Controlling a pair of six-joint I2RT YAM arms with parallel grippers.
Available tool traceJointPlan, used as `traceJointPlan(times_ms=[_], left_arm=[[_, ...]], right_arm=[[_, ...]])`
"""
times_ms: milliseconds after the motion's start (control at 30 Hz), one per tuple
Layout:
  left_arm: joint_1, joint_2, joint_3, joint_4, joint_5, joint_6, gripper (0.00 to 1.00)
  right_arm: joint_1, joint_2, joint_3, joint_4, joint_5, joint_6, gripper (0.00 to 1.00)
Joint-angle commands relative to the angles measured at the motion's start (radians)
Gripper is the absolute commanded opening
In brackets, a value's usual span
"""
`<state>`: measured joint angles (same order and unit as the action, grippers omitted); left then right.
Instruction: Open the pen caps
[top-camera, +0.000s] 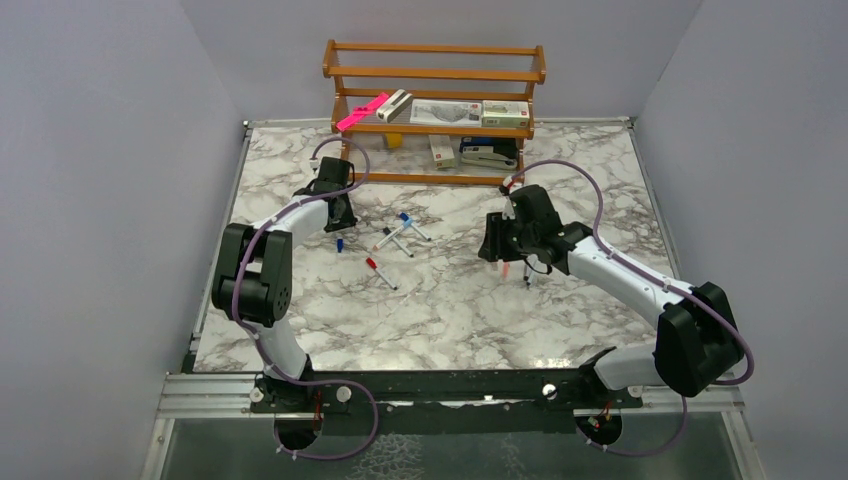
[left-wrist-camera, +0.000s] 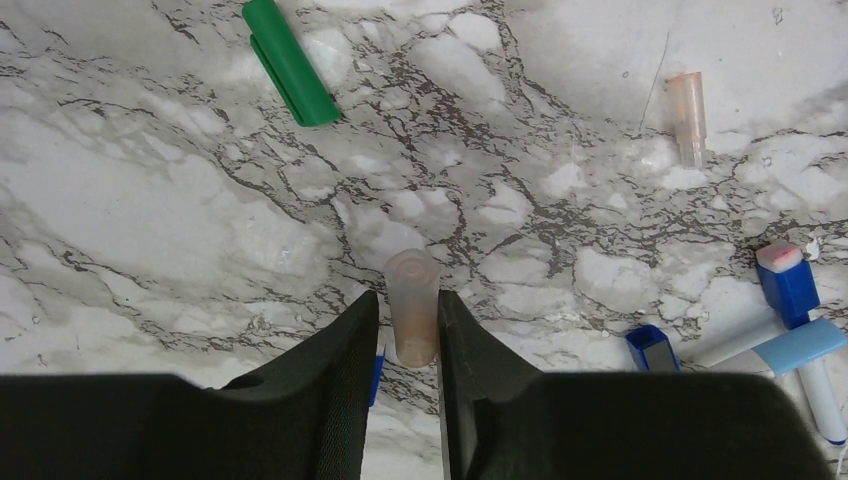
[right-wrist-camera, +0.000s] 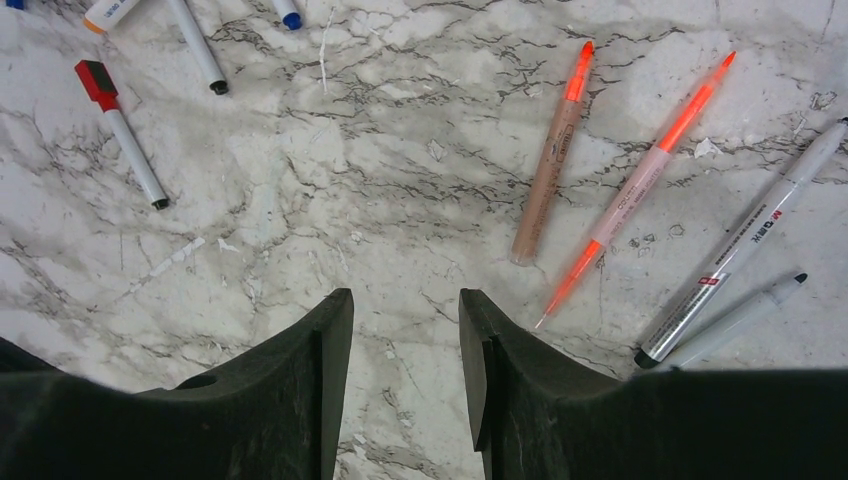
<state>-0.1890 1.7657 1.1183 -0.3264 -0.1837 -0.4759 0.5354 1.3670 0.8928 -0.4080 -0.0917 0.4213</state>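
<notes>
Next I will move my right gripper to the left in the top view, turning and lowering onto the red-capped pen's white body (top-camera: 385, 278) (right-wrist-camera: 136, 160), because that pen's cap is still on.
My left gripper (left-wrist-camera: 408, 300) is letting go of a translucent pale orange pen cap (left-wrist-camera: 412, 272), just above the marble. A green cap (left-wrist-camera: 290, 62), a second pale orange cap (left-wrist-camera: 687, 115) and one blue cap (left-wrist-camera: 788, 282) (left-wrist-camera: 652, 348) lie loose around it. White-barrelled pens (top-camera: 395, 240) lie mid-table to the right of the left gripper (top-camera: 338, 212). My right gripper (right-wrist-camera: 405, 300) is open and empty over bare marble. A red-capped white pen (right-wrist-camera: 120, 135) lies to its far left. Two orange pens (right-wrist-camera: 555, 150) (right-wrist-camera: 640, 185) and a silver pen (right-wrist-camera: 745, 245) lie uncapped to its right.
A wooden shelf (top-camera: 435, 100) stands at the back with boxes, a pink bar (top-camera: 362, 111) and a black stapler (top-camera: 488, 155). Grey walls close in the table on three sides. The right gripper (top-camera: 497, 245) hovers right of the pen cluster.
</notes>
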Motion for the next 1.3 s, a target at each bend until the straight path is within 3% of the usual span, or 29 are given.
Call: traceJointPlan(times_ms=[0, 233, 467, 800, 833, 900, 1033, 1100, 1267], left_arm=[[0.008, -0.001, 0.026, -0.02, -0.017, 0.004, 0.31], [0.008, -0.038, 0.028, -0.025, -0.006, 0.0, 0.41], [0.01, -0.129, 0.033, -0.043, 0.028, -0.004, 0.41], [0.01, -0.285, 0.045, -0.084, 0.275, -0.007, 0.43], [0.009, -0.297, 0.041, -0.083, 0.306, -0.01, 0.48], [0.01, -0.329, 0.026, -0.083, 0.35, -0.017, 0.69], [0.01, -0.396, -0.011, -0.084, 0.372, -0.024, 0.82], [0.01, -0.434, -0.029, -0.086, 0.374, -0.029, 0.97], [0.011, -0.487, -0.067, -0.085, 0.383, -0.049, 0.99]], right_arm=[[0.006, -0.003, 0.009, 0.037, -0.028, -0.006, 0.44], [0.011, 0.001, -0.004, 0.045, -0.036, -0.005, 0.44], [0.033, 0.027, 0.019, 0.046, -0.039, -0.006, 0.44], [0.144, 0.147, 0.148, 0.056, -0.028, -0.044, 0.43], [0.154, 0.165, 0.168, 0.057, -0.028, -0.054, 0.43], [0.17, 0.201, 0.205, 0.061, -0.028, -0.075, 0.41], [0.229, 0.268, 0.278, 0.072, -0.036, -0.103, 0.37], [0.274, 0.294, 0.3, 0.081, -0.031, -0.106, 0.36], [0.372, 0.376, 0.339, 0.118, -0.013, -0.071, 0.36]])
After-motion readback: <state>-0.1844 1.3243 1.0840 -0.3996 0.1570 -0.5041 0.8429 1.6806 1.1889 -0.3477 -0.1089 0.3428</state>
